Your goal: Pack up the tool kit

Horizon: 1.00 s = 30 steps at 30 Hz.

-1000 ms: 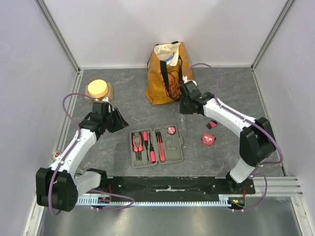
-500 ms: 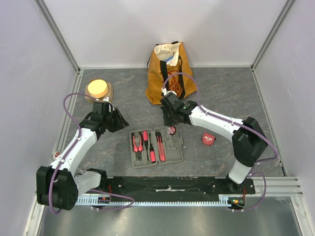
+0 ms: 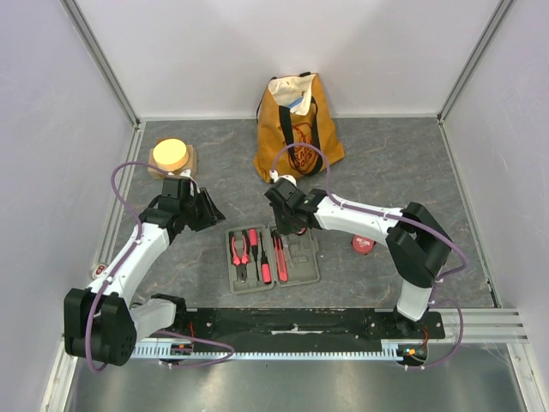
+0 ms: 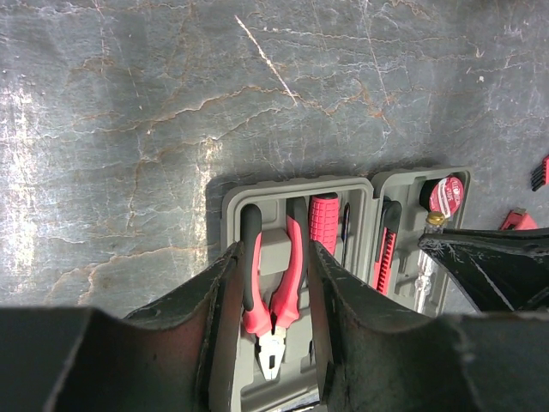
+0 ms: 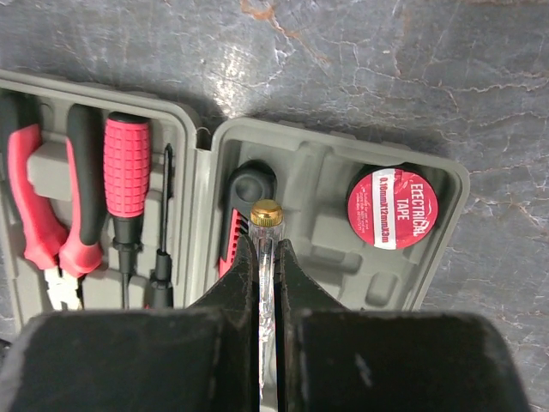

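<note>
I need to move my right gripper down, over from the knife (image 5: 244, 184) toward the electrical tape, and open it there.
The tool kit case (image 3: 302, 262) lies open at the table's middle, holding red-and-black pliers (image 4: 287, 283), a red screwdriver (image 5: 126, 167), a knife (image 5: 244, 184) and a red roll of electrical tape (image 5: 392, 207). My right gripper (image 5: 266, 245) hangs over the right half of the case (image 5: 343, 150), shut on a clear tester screwdriver (image 5: 267, 215) with a brass cap. In the top view this gripper (image 3: 287, 225) is at the case's far edge. My left gripper (image 3: 206, 210) hovers open and empty just beyond the case's far left corner. Between its fingers (image 4: 225, 283) the pliers show below.
A mustard tote bag (image 3: 292, 129) stands at the back centre. A round yellow-topped block (image 3: 171, 155) sits at the back left. A red tape measure (image 3: 363, 245) lies on the table right of the case, partly behind my right arm.
My right arm has swung left from beside the tote bag to over the case, carrying the tester screwdriver. The left arm has stayed put.
</note>
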### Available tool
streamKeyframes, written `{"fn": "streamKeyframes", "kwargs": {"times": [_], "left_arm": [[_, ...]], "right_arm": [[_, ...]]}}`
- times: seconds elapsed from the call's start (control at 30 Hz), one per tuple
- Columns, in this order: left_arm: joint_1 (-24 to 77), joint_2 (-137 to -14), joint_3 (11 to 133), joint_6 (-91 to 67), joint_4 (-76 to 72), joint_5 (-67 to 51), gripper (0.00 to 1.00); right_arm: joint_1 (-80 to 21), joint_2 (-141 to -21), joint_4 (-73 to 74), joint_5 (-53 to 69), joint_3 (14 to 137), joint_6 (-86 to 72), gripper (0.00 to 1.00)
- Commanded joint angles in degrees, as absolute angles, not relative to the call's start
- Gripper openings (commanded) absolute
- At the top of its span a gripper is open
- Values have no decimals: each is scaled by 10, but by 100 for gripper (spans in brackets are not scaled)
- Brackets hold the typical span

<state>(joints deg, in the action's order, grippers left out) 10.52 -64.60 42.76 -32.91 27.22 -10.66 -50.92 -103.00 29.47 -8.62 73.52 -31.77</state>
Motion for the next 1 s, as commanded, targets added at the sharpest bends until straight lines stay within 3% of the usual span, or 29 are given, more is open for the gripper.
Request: {"fn": "streamKeyframes", "kwargs": {"times": [0.0,0.5,0.7,0.97], "left_arm": [[105,-649,430,-307,254,-113,42],[105,-650,430,-307,254,-113,42],[105,-652,431,-306,254,-113,42],[105,-656,432,-307,254,-116,41]], "right_arm": [[-512,-1038,275,-125,722,-330,1],[-514,-1080,251,-151,729,-349,2],[-515,-1085,258,-164,727,-359,10],[-519,-1096,261,-191,731,-367,14]]}}
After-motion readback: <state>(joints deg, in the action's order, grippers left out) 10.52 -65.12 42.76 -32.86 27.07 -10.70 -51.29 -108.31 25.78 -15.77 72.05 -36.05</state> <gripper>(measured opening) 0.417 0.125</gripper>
